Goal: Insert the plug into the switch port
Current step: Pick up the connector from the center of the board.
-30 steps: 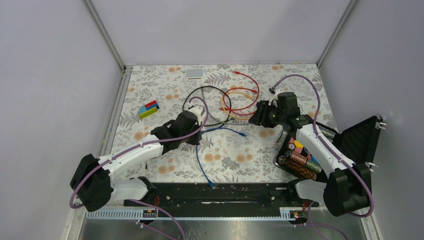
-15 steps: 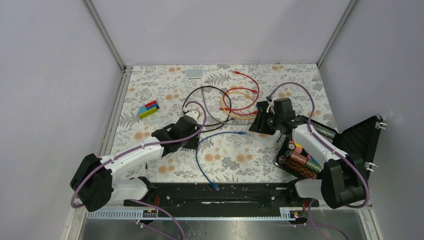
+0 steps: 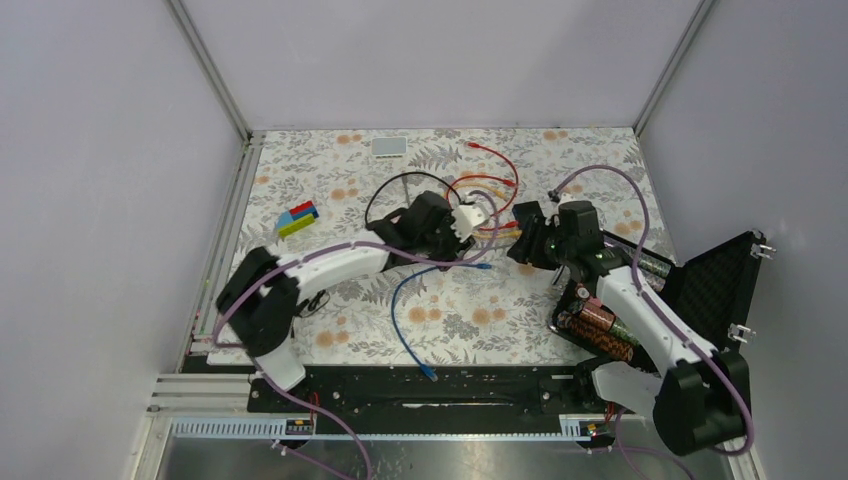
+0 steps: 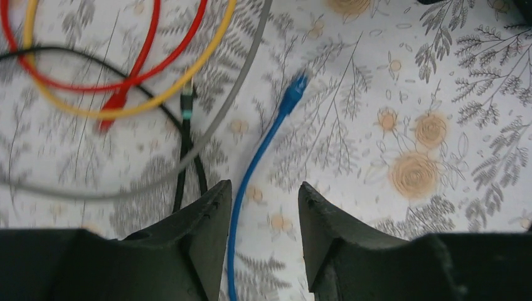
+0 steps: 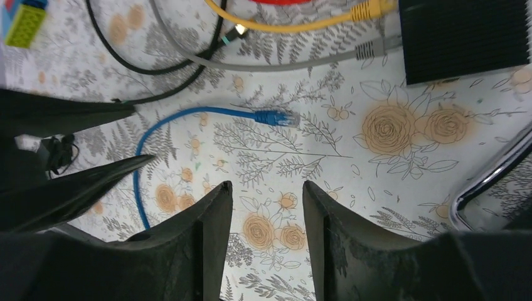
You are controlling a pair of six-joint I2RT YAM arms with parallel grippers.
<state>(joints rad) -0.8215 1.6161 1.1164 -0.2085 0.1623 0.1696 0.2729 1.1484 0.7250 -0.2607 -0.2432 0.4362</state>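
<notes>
Next I should lower my left gripper and move it to the right in the top view, onto the blue plug's rear end, since its fingers straddle only cable.
The blue cable's plug [image 3: 487, 267] [image 4: 295, 88] [image 5: 276, 117] lies loose on the flowered table, nothing gripping it. My left gripper [image 3: 470, 236] [image 4: 265, 188] hovers open over the blue cable [image 4: 235, 226], which runs between its fingers close to the left one. The switch, a flat black ribbed box [image 5: 464, 37] [image 3: 522, 213], lies beyond and to the right of the plug, partly hidden by my right arm. My right gripper [image 3: 527, 245] [image 5: 266, 186] is open and holds nothing, above bare table near the plug. I cannot make out the port itself.
Yellow [image 5: 370, 9] and grey [image 5: 370, 49] plugs sit at the switch's left edge. Red, yellow, grey and black cables [image 3: 470, 190] loop behind. An open black case of large patterned cylinders [image 3: 600, 320] lies right, toy bricks [image 3: 297, 218] left, a small white box [image 3: 389, 146] at the back.
My left arm has swung right from the table's left-middle to over the blue cable near its plug, and its jaws now stand open. The right gripper shifted only slightly.
</notes>
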